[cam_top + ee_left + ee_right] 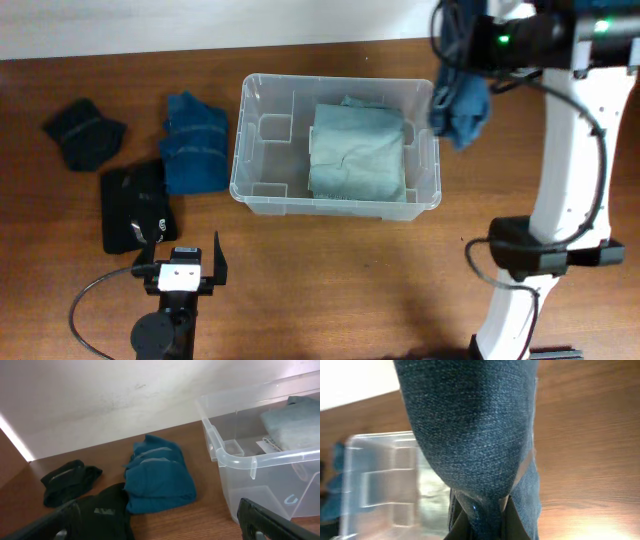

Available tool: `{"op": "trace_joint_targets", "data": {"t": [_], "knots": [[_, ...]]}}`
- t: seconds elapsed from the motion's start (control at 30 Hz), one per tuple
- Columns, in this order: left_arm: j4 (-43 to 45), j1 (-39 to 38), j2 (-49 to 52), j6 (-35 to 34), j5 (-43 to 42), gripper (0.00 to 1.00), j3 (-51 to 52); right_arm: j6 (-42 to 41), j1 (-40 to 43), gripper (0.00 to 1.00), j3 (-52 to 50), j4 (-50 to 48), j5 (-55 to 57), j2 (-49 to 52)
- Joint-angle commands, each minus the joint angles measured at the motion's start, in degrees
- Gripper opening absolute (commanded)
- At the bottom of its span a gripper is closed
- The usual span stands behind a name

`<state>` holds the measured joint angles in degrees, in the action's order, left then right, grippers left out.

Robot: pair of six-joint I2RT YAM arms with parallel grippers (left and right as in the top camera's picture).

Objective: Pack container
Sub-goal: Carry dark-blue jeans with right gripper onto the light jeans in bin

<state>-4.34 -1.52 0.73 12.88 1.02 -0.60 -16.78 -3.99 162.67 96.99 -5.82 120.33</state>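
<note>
The folded grey-green cloth (357, 152) (433, 494) lies below and left of my right gripper in the overhead view. My gripper should next move over it, lower the denim and release.
The clear plastic container (262, 190) stands mid-table with a folded grey-green cloth (357, 152) in its right half. It also shows in the left wrist view (235, 457) and the right wrist view (375, 480). My right gripper (447, 62) is shut on a dark blue denim garment (462, 108), which hangs in the air just off the container's right end; the garment fills the right wrist view (470, 425). My left gripper (181, 262) is open and empty, low near the table's front left, with its fingers at the frame edges (160, 527).
A folded blue garment (193, 140) lies left of the container, also in the left wrist view (157, 477). A black folded garment (133, 205) and a dark rolled one (82, 130) lie further left. The right arm's base (545, 250) stands at the right.
</note>
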Motion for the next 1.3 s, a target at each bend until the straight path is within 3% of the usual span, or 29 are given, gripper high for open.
{"op": "trace_joint_targets", "data": {"t": [0.0,0.23,0.4,0.63,0.93,1.27], "knots": [[-0.42,0.31,-0.37,0.50,-0.20,1.00,0.09,-8.61,-5.18,0.04,2.12,0.33,6.71,-3.61],[-0.42,0.31,-0.37,0.50,-0.20,0.99,0.09,-12.28,-13.22,0.04,-1.33,0.35,10.27,-3.61],[-0.42,0.31,-0.37,0.50,-0.20,0.99,0.09,-16.83,-16.79,0.04,-9.84,0.35,14.32,-3.61],[-0.42,0.31,-0.37,0.50,-0.20,0.99,0.09,-18.29,-17.38,0.04,-23.26,0.33,15.87,-3.61],[-0.42,0.31,-0.37,0.50,-0.20,0.99,0.09,-19.06,-17.46,0.05,-32.85,-2.80,19.54,-3.50],[-0.42,0.31,-0.37,0.50,-0.22,0.99,0.09,-3.93,-19.58,0.68,-33.59,-11.17,4.59,-3.52]]}}
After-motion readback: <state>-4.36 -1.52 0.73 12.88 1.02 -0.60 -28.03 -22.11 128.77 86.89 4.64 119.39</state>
